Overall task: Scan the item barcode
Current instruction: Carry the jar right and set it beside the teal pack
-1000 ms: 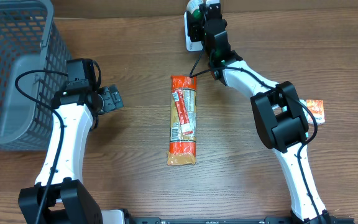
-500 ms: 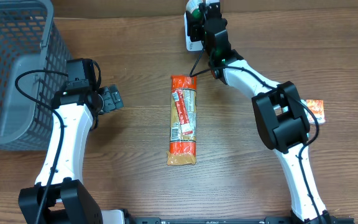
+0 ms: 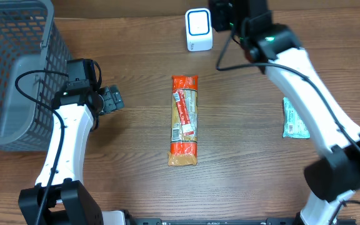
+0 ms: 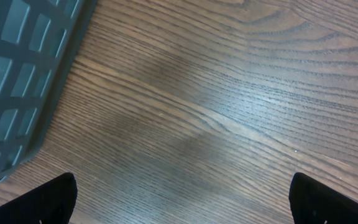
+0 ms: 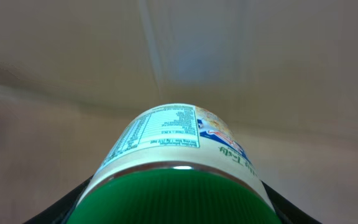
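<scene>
The jar swings back with my right gripper next, comes down onto the bare wood beside the pale teal packet and is released, since that spot lies clear.
In the right wrist view my right gripper is shut on a jar. The jar is cream-coloured with a green lid, and a printed nutrition label faces up; black fingers press its two sides. No barcode shows on the jar. Overhead, my right gripper sits at the table's far edge, just right of the white scanner, and the jar is hidden under the wrist. My left gripper is open over bare wood beside the basket, holding nothing.
An orange snack packet lies lengthwise mid-table. A pale teal packet lies at the right, partly under the right arm. A grey mesh basket fills the left side, and its wall shows close to my left gripper.
The right arm has swung right, off the scanner, which now shows whole. A pale teal packet now shows at the right. The left arm has not moved.
</scene>
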### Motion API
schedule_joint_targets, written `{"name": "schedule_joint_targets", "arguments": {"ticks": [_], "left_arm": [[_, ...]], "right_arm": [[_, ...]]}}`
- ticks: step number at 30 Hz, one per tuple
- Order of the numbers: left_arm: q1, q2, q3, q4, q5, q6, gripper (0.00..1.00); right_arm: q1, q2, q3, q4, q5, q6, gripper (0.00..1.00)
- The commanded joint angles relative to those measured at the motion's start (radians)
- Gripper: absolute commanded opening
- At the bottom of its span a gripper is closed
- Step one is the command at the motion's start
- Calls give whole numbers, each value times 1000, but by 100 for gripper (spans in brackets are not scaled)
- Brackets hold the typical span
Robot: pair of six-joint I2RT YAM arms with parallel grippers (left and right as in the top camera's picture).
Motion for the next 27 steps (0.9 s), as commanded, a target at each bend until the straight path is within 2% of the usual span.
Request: {"name": "schedule_joint_targets", "arguments": {"ticks": [1,4,7,18,23,27], "left_arm": [[-1,-16,15,0,1,22,100],[-2,-16,15,0,1,22,100],[-2,-16,15,0,1,22,100],[-2,-16,15,0,1,22,100],[-2,-16,15,0,1,22,100],[-2,-16,15,0,1,22,100]], "right_arm": [[-25,3,0,-196,-24,3,29],[-44,29,-20,-426,-24,54,29],[-66,38,-109,-531,-19,55,29],[-231,38,-458,-420,-27,58,27],[-273,38,-488,-379,-137,16,27],[-274,38,-488,-365,-145,17,28]]}}
